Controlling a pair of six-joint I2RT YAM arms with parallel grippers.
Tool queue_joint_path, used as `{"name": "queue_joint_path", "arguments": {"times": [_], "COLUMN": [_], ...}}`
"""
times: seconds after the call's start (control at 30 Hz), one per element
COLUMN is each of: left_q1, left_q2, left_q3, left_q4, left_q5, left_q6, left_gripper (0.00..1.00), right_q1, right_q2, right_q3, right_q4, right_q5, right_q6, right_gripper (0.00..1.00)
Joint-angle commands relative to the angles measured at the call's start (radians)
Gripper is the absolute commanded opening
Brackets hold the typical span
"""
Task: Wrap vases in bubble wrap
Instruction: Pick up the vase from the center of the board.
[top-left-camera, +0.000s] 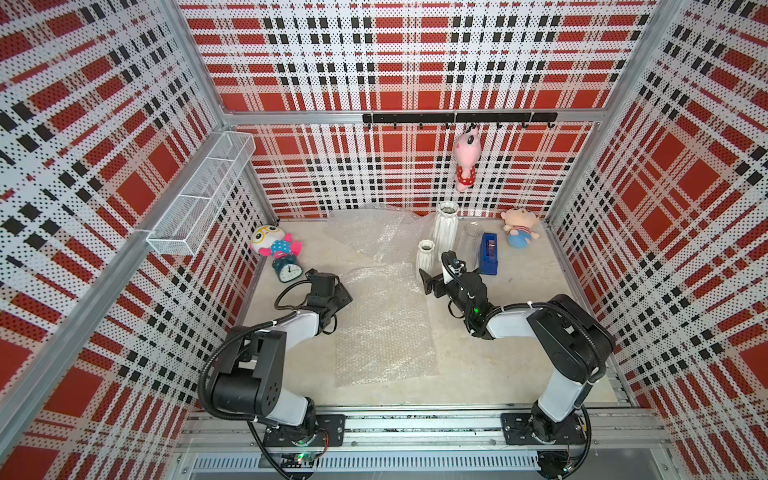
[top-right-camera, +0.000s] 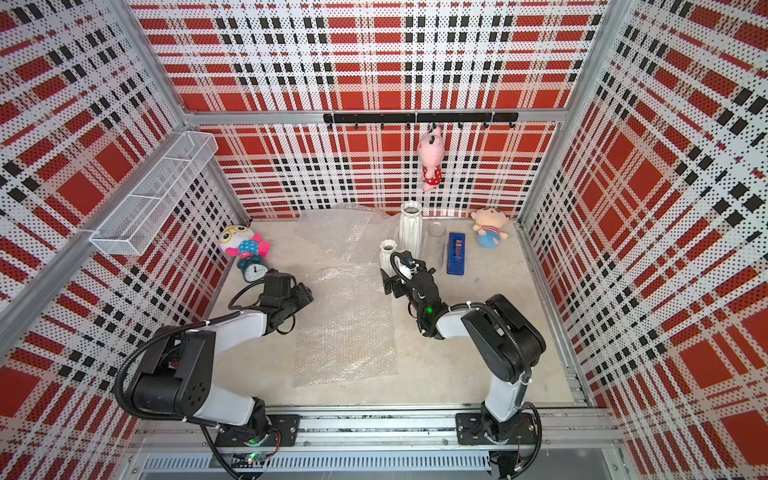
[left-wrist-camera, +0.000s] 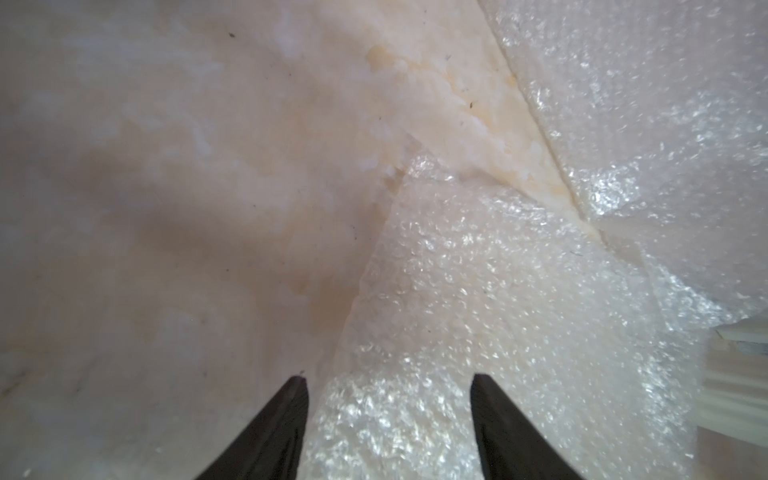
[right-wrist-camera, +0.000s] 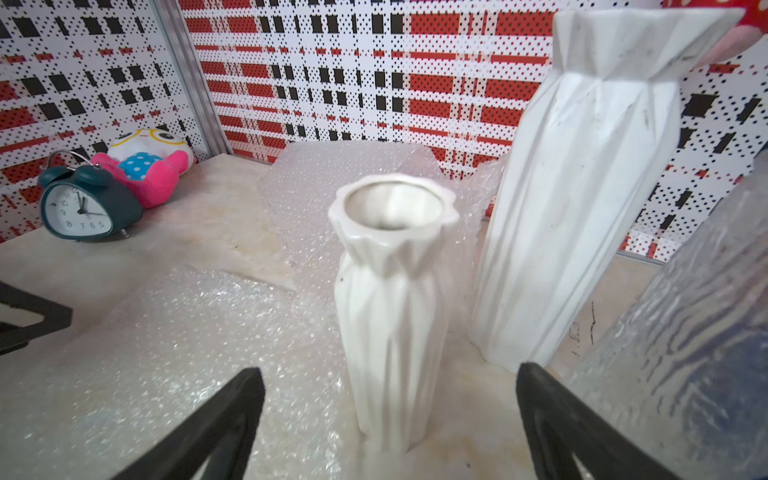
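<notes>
I will slide my open right gripper outward around the short vase's ribbed body (top-left-camera: 425, 259) (right-wrist-camera: 395, 340) and close it, because the vase stands upright just ahead of the gap between my fingers.
Three vases stand at the back right: a short white ribbed vase (top-left-camera: 424, 259) (top-right-camera: 387, 253) (right-wrist-camera: 390, 299), a tall white ribbed vase (top-left-camera: 446, 228) (right-wrist-camera: 582, 208) and a clear glass cylinder (top-left-camera: 471, 241) (right-wrist-camera: 698, 332). My right gripper (top-left-camera: 428, 282) (right-wrist-camera: 390, 372) is open, and the short vase stands just ahead of its fingertips, in line with the gap, untouched. A flat sheet of bubble wrap (top-left-camera: 382, 328) (left-wrist-camera: 457, 311) lies mid-table. A crumpled sheet (top-left-camera: 370, 232) lies behind it. My left gripper (top-left-camera: 340, 291) (left-wrist-camera: 388, 380) is open, low over the flat sheet's left edge.
A blue tape dispenser (top-left-camera: 489, 253) stands right of the glass cylinder. An alarm clock (top-left-camera: 288, 270) and a plush toy (top-left-camera: 274, 245) sit at the back left, a plush doll (top-left-camera: 519, 228) at the back right. A pink plush (top-left-camera: 466, 160) hangs from a hook rail, and a wire basket (top-left-camera: 199, 199) juts from the left wall.
</notes>
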Motion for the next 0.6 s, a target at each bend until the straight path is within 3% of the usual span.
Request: {"name": "queue_joint_path", "arguments": {"times": [0.0, 0.33, 0.57], "left_q1": [-0.003, -0.001, -0.001], "left_q2": [-0.039, -0.066, -0.080], "left_q3": [-0.027, -0.061, -0.071], "left_q4": [-0.012, -0.007, -0.010], "left_q5": [-0.015, -0.001, 0.002], "left_q6": [-0.009, -0.011, -0.010], "left_gripper": [0.68, 0.70, 0.71], "right_q1": [-0.011, -0.014, -0.014], "right_q2": [0.054, 0.176, 0.218], "right_q3": [0.044, 0.147, 0.168], "right_q4": [0.077, 0.130, 0.168], "right_q5": [-0.003, 0.001, 0.012], "right_q6": [-0.015, 0.000, -0.001], "right_gripper": [0.98, 0.97, 0.89]}}
